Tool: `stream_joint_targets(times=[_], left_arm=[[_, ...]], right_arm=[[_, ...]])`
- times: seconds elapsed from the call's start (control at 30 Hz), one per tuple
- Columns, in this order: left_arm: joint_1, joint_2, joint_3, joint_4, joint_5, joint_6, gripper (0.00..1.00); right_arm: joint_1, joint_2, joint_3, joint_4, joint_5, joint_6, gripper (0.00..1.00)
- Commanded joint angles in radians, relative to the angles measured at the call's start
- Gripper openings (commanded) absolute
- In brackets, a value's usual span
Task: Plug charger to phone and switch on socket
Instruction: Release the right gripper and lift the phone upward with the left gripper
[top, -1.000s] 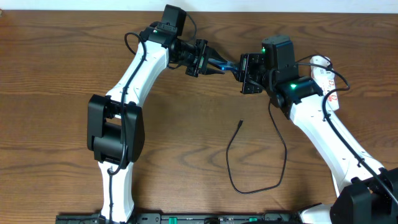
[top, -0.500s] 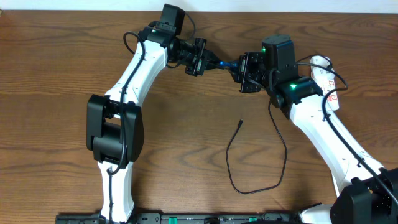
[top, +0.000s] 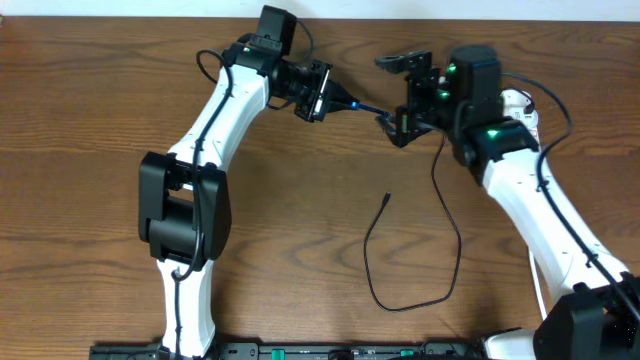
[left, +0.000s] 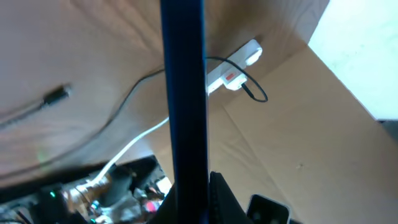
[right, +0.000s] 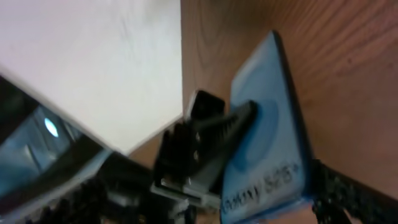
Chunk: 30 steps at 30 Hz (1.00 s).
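My left gripper is holding the phone (top: 362, 105), so my right gripper will next move back and turn to face the table, then lower onto the charger's tip (top: 386, 199).
The phone (top: 362, 105) hangs above the table, edge-on to the overhead camera, with my left gripper (top: 322, 92) shut on its left end. In the left wrist view the phone (left: 183, 93) is a dark blue upright bar rising from the shut left gripper (left: 186, 202). My right gripper (top: 397, 94) stands wide open around the phone's right end, apart from it. The right wrist view shows the blue "Galaxy S25+" screen (right: 267, 143). The charger (top: 400, 270) lies looped on the table, its tip (top: 387, 197) free. The socket (top: 517, 108) lies partly hidden behind the right arm.
The socket's white cord (left: 130, 146) runs across the table in the left wrist view, where the socket (left: 233, 65) and the charger's tip (left: 56, 94) also show. The wooden table (top: 80, 150) ends close behind both grippers.
My right gripper has opened off the phone and moved back to the right and up. The left gripper closed on the phone and keeps it in place.
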Motion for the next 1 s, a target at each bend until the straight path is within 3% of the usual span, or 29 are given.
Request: stream_joint_targets(times=[0.0, 0.2, 0.33, 0.5, 0.6, 0.8, 0.97], left_arm=[[0.037, -0.026, 0.003, -0.011, -0.111, 0.256, 0.08], [0.072, -0.026, 0.003, -0.089, -0.274, 0.618, 0.07], [0.089, -0.026, 0.003, -0.155, -0.326, 0.788, 0.07], [0.093, -0.055, 0.004, -0.172, -0.315, 0.896, 0.07], [0.093, -0.100, 0.004, -0.167, -0.342, 0.935, 0.07], [0.093, -0.231, 0.004, -0.174, -0.603, 0.933, 0.07], [0.093, -0.277, 0.004, -0.227, -0.693, 0.933, 0.07]], right_arm=[[-0.127, -0.028, 0.019, 0.013, -0.164, -0.249, 0.99], [-0.230, -0.028, 0.019, -0.071, -0.345, -0.698, 0.99], [-0.222, -0.028, 0.019, -0.311, -0.215, -0.930, 0.99], [-0.158, -0.028, 0.016, -0.546, 0.124, -0.970, 0.99], [-0.103, -0.028, 0.008, -0.586, 0.186, -0.969, 0.97], [0.026, -0.023, -0.003, -0.595, 0.266, -0.951, 0.97], [0.123, -0.003, -0.024, -0.637, 0.482, -0.818, 0.82]])
